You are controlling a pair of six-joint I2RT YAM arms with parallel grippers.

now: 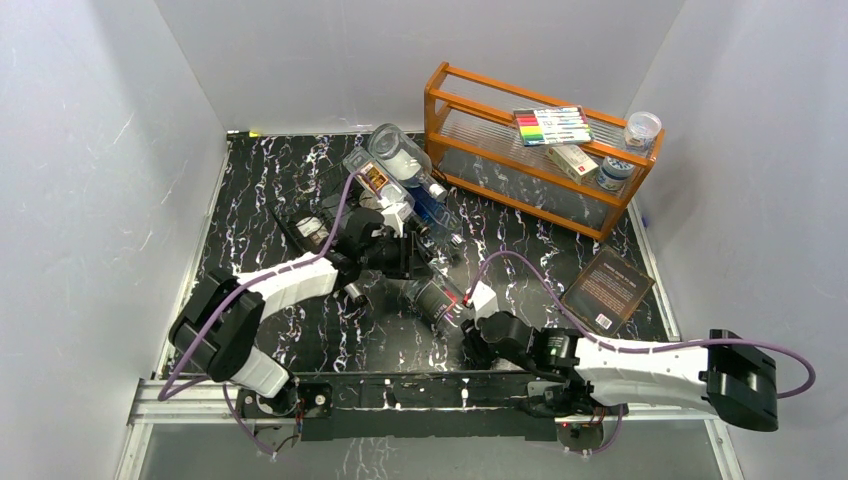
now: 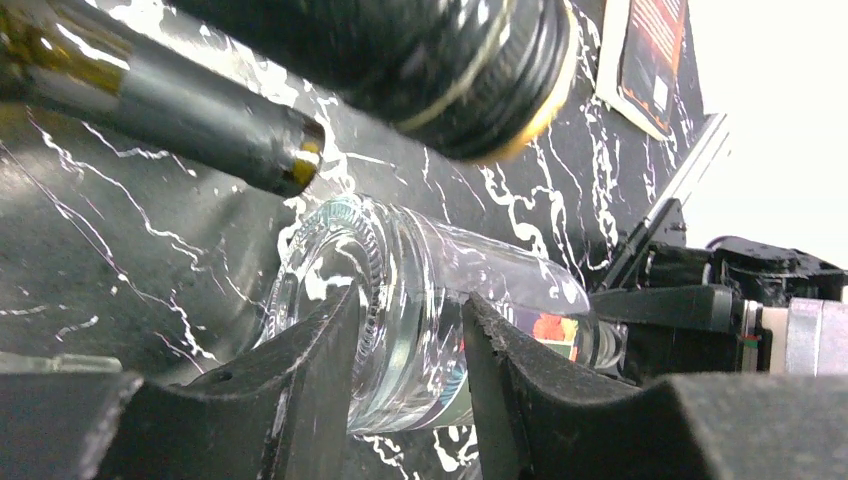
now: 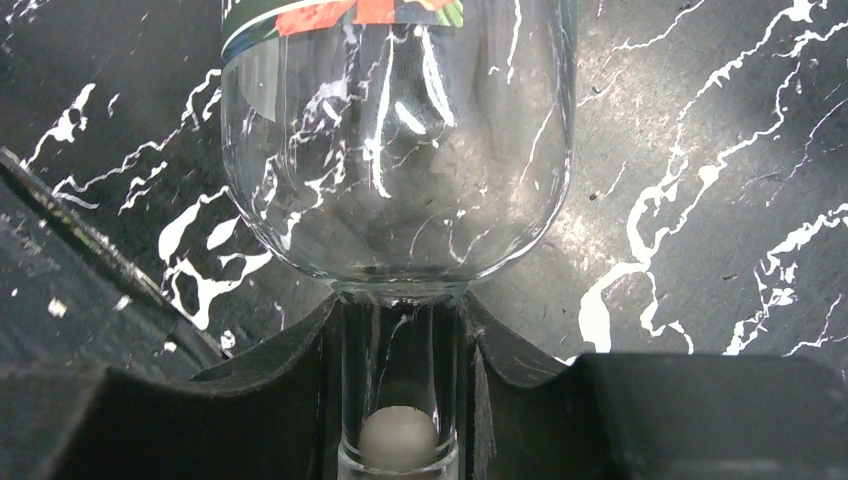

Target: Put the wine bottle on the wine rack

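The right gripper raises the bottle's neck outward and left in the top view next and releases it, since the rack's free gap lies that way.
The clear wine bottle [image 1: 437,298] with a flowered label is held above the black marble table, base toward the left arm. My left gripper [image 1: 414,266] is part open by its lower body, and the gap of the left gripper [image 2: 410,300] is empty. The right gripper [image 1: 478,316] is shut on the neck. In the right wrist view the right gripper [image 3: 400,312] clamps the neck just below the shoulder of the bottle [image 3: 400,150]. Behind the left arm lies the black wire wine rack [image 1: 292,225], holding several other bottles [image 1: 398,160].
An orange wooden two-tier shelf [image 1: 540,150] stands at the back right with a marker pack [image 1: 552,125], a small box [image 1: 572,162] and a cup [image 1: 642,130]. A dark book [image 1: 608,290] lies right of the bottle. Two dark bottles [image 2: 450,60] hang above the left gripper.
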